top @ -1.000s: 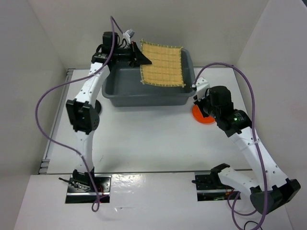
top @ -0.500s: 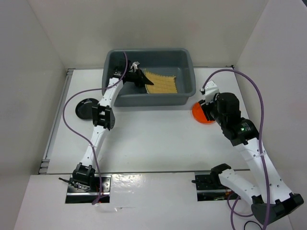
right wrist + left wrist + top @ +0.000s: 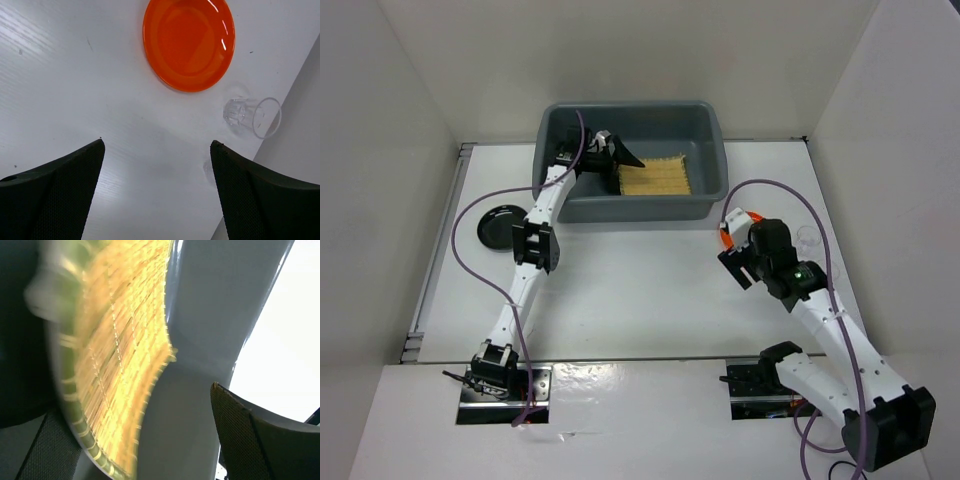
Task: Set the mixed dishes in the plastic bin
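Note:
I will next bring the open fingers of my right gripper down and outward around the orange plate's near rim [image 3: 725, 239] [image 3: 158, 74] to close, because the plate's rim is below and outward of the gripper.
The tan woven mat [image 3: 655, 179] lies on the floor of the blue-grey plastic bin [image 3: 712, 125]. My left gripper [image 3: 623, 157] hangs open inside the bin at the mat's left edge. In the left wrist view the mat [image 3: 120, 350] is blurred against the bin wall [image 3: 205, 330], between the spread fingers [image 3: 240, 435]. The orange plate [image 3: 189, 42] sits on the table ahead of my open right gripper [image 3: 157, 145], apart from it. A clear cup [image 3: 252, 116] stands upright to the plate's right. From above, the right gripper [image 3: 735, 265] partly covers the orange plate [image 3: 724, 237].
A black plate [image 3: 500, 225] rests on the table left of the bin. A clear cup [image 3: 808, 238] sits near the right wall. White walls enclose the table on the left, back and right.
My left gripper has opened and let go of the mat, which now lies in the bin. My right gripper has opened and drawn back from the orange plate.

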`<state>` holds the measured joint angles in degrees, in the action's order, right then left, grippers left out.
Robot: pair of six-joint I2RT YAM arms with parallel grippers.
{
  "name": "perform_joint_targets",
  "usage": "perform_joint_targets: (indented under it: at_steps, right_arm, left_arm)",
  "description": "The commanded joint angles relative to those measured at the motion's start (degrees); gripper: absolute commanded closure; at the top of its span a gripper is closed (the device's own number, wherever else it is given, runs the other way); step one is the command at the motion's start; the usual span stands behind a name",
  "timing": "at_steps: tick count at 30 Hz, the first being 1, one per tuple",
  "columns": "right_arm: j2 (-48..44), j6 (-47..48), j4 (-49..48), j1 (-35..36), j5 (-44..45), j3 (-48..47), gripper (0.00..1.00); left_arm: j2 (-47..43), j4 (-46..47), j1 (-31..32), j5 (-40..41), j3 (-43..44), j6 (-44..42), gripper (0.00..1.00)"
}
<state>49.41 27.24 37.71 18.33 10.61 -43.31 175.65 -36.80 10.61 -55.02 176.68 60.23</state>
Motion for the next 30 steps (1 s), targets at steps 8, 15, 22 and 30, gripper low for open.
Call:
perform_joint_targets:
  at_steps: [8,15,22,30]
  right_arm:
    - [8.6,14.8,-19.2,-0.8,1.4,10.3,0.07]
    - [20.3,14.9,-25.5,-0.8,2.0,7.6,0.07]
    - [24.9,18.5,-32.6,-1.4,3.5,10.0,0.07]
    - [34.3,19.2,-38.8,-2.6,6.1,9.1,0.09]
  left_arm:
    - [-6.4,-9.7,-1.6,13.6,2.7,-6.4,0.0]
    - [-12.3,-21.3,-0.4,31.2,2.7,-14.3,0.0]
    - [-19.3,-32.6,2.0,52.4,2.7,-17.5,0.0]
    - [-36.6,-37.6,9.1,64.3,-3.3,-22.0,0.0]
